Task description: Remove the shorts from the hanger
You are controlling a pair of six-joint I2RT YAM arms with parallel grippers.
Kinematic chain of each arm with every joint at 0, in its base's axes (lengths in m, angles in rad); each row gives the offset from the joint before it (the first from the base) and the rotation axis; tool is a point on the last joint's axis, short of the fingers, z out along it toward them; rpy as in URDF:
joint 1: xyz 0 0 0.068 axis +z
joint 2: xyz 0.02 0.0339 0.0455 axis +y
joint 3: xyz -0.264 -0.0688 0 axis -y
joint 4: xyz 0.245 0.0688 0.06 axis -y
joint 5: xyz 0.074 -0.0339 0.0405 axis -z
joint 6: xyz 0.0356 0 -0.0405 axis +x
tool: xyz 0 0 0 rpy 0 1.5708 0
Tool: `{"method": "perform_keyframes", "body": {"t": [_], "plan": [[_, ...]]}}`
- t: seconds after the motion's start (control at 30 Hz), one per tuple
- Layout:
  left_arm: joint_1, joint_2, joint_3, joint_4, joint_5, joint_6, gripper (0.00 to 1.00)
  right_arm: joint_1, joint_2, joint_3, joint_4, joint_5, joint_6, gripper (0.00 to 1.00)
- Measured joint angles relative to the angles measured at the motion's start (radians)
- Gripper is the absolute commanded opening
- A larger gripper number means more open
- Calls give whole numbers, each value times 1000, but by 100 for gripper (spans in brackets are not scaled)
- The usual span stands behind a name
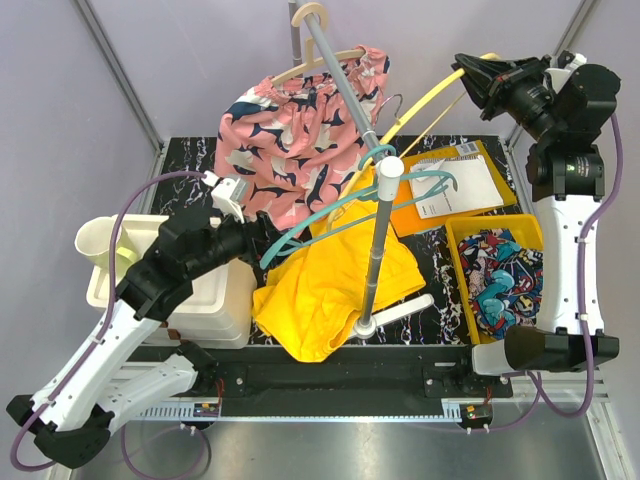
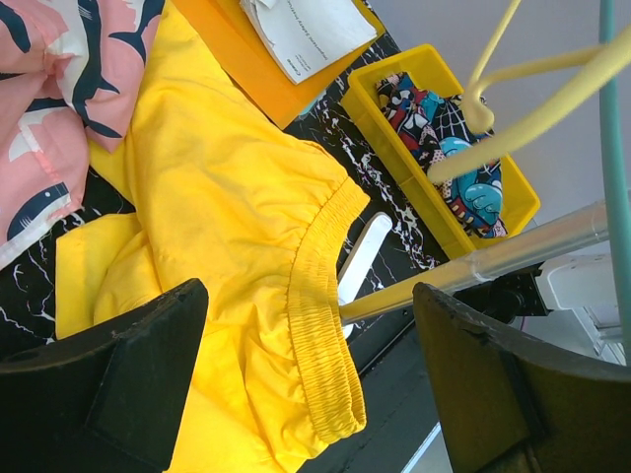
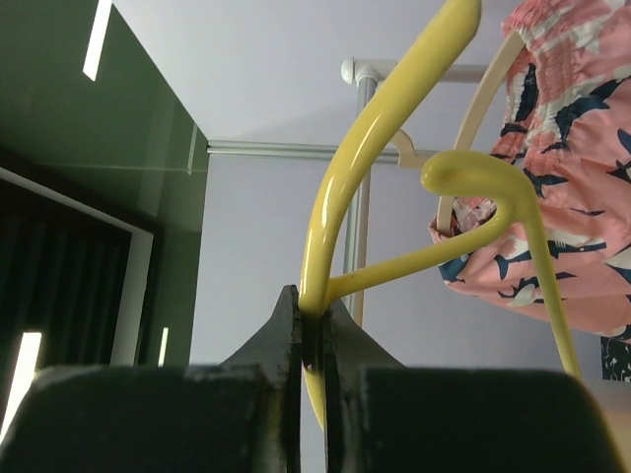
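Observation:
My right gripper will next lower the bare hanger to the left in the top view onto the grey bar and let go of it.
The plain yellow shorts [image 1: 330,280] lie heaped on the black table by the rack's upright post. Their elastic waistband [image 2: 320,325] shows between my left fingers. My left gripper [image 1: 268,245] is open in the air above the shorts' left edge, with its jaws [image 2: 311,305] set wide and empty. My right gripper [image 1: 475,75] is shut on a yellow hanger [image 3: 365,128] held high at the back right. The hanger's arms [image 1: 420,105] reach toward the rack's upright post, well clear of the yellow shorts. The comic-print shorts [image 1: 500,275] lie in a yellow bin [image 1: 460,295].
Pink shark-print shorts [image 1: 290,130] hang on a cream hanger from the rack's grey bar [image 1: 345,75]. A teal hanger [image 1: 340,210] hangs over the yellow shorts. A white tub [image 1: 210,300] stands at the left. An orange envelope with papers [image 1: 450,180] lies behind the bin.

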Motion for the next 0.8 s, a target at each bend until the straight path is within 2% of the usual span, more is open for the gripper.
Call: {"method": "perform_keyframes", "body": {"t": [0.43, 0.8], "plan": [[0, -4, 0, 0, 3, -9, 89, 72, -21, -16, -4, 23, 8, 0], [0, -4, 0, 0, 5, -11, 89, 122, -136, -238, -1, 27, 2, 0]]}}
